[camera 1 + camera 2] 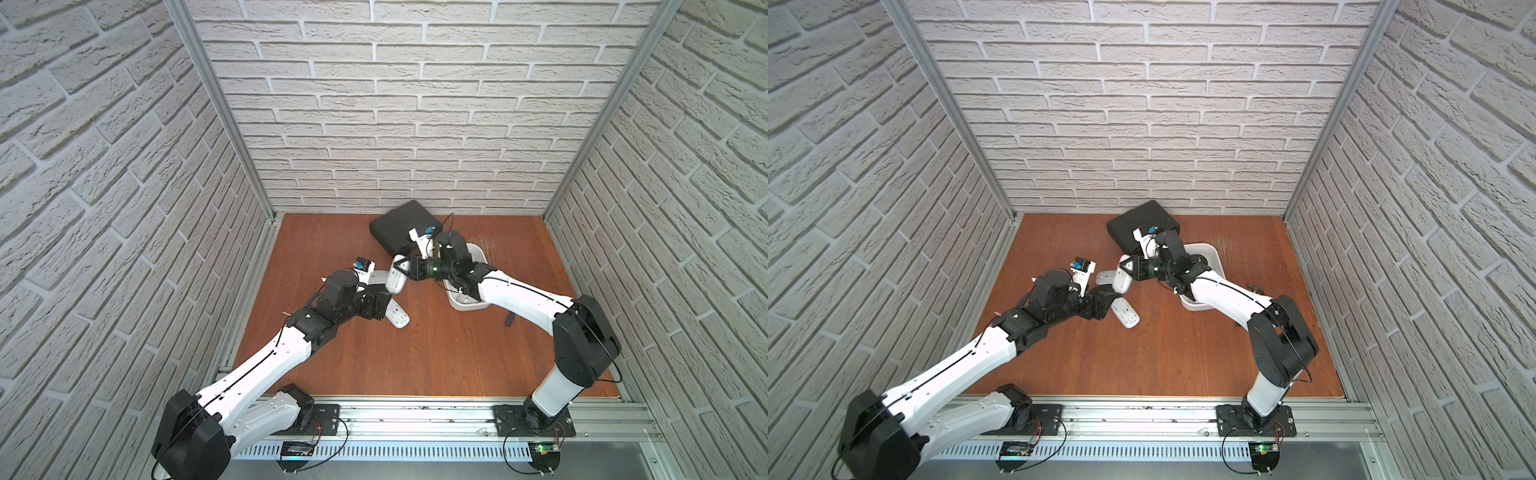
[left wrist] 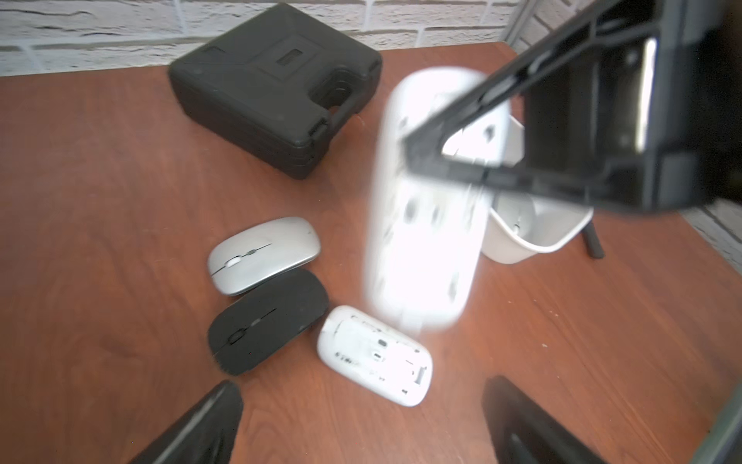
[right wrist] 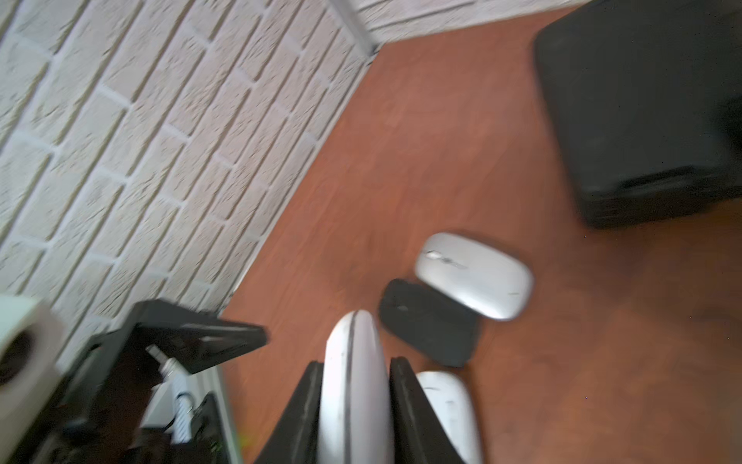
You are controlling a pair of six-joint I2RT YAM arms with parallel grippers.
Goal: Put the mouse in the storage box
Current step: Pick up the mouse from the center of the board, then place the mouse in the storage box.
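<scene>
My right gripper will swing over the storage box, turning outward, and lower its mouse into the storage box's far end (image 1: 1200, 250), since the mouse still hangs outside the storage box's rim.
My right gripper (image 1: 401, 269) (image 3: 355, 371) is shut on a white mouse (image 1: 395, 283) (image 1: 1123, 279) (image 2: 421, 241), held on edge above the table's middle. The storage box (image 1: 469, 306) (image 1: 1209, 252) (image 2: 530, 243), a white low tub, sits to the right, partly hidden under my right arm. My left gripper (image 1: 380, 306) (image 2: 361, 405) stands open and empty, low over the table, just short of another white mouse (image 2: 375, 355) (image 1: 397, 318) lying upside down. Beside that one lie a black mouse (image 2: 267, 319) and a silver mouse (image 2: 263, 255) (image 3: 473, 275).
A black hard-shell case (image 1: 401, 226) (image 2: 277, 84) lies at the back by the brick wall. A small dark stick (image 1: 510, 319) rests on the wooden table right of the tub. Brick walls close in three sides.
</scene>
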